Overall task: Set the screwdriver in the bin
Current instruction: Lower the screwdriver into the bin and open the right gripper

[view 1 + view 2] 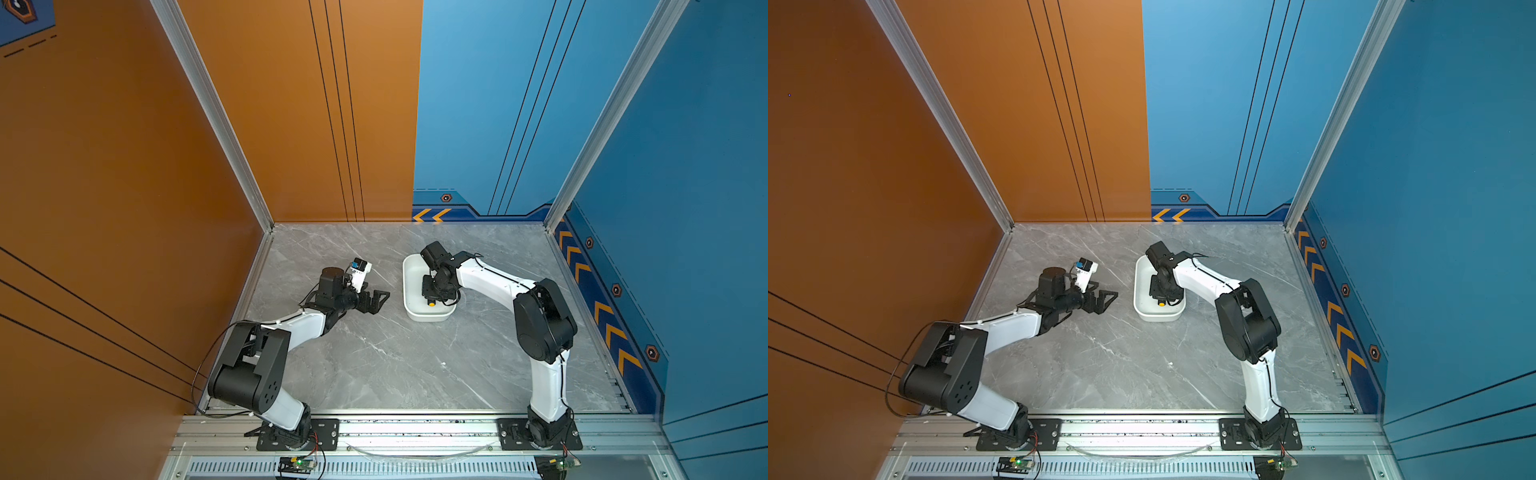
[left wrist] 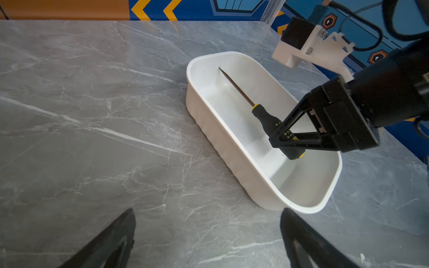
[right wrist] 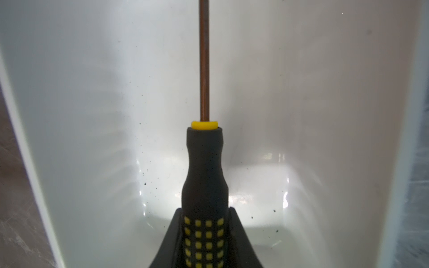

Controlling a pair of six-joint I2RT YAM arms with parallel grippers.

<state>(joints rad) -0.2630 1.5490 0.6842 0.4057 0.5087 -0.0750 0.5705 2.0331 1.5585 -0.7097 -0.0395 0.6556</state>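
Note:
The screwdriver's stem and handle are already within the sides of the white bin, so my right gripper should lower the screwdriver (image 2: 262,113) onto the bottom of the bin and let go of its handle there.
The white bin (image 1: 409,286) (image 1: 1139,291) stands on the grey marble table right of centre. My right gripper (image 1: 432,296) (image 2: 277,139) (image 3: 204,213) reaches down into it, shut on the black, yellow-dotted handle of the screwdriver (image 2: 262,113) (image 3: 204,174). The thin shaft runs along the inside of the bin (image 2: 216,130) toward its far end, and the yellow end cap (image 1: 432,304) (image 1: 1161,304) shows near the front wall. The white bin floor (image 3: 92,116) lies close below the tool. My left gripper (image 1: 380,296) (image 1: 1108,297) (image 2: 206,211) stands open just left of the bin, with nothing between its fingers.
An orange wall closes the left side and a blue wall the right; the back wall is half orange, half blue. The aluminium rail (image 1: 415,428) with both arm bases runs along the front edge. The right arm's elbow (image 1: 544,320) stands high to the right of the bin.

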